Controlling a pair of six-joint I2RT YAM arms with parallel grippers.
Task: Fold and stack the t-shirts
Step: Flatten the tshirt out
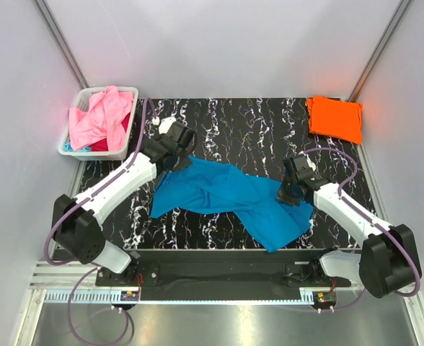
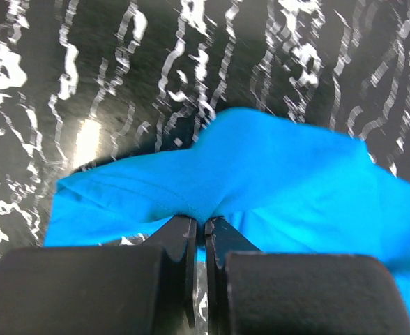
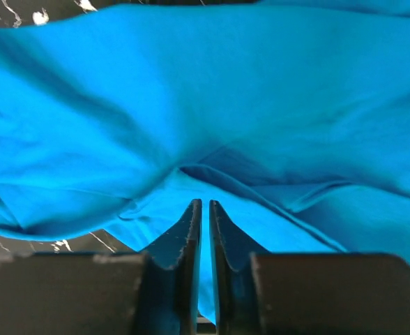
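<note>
My left gripper is pinching the bunched cloth's edge. I will next pull it outward over the bare black table and let go there to spread the cloth.
A bright teal-blue t-shirt (image 1: 226, 194) lies crumpled and stretched across the middle of the table. My left gripper (image 1: 174, 160) is shut on a pinch of its upper left edge, seen in the left wrist view (image 2: 200, 222) with the cloth (image 2: 275, 181) bunched ahead. My right gripper (image 1: 290, 193) is at the shirt's right side; in the right wrist view (image 3: 202, 204) its jaws are closed to a thin slit on the cloth (image 3: 205, 91), whose creases run toward the tips. A folded orange t-shirt (image 1: 334, 117) lies at the back right. A pink t-shirt (image 1: 100, 119) and a red one (image 1: 120, 142) sit in the basket.
A small white lattice basket (image 1: 82, 97) stands at the back left corner, on the black marbled table (image 1: 233, 122). Grey walls close in the left, right and back sides. The arm bases sit on a black rail at the near edge.
</note>
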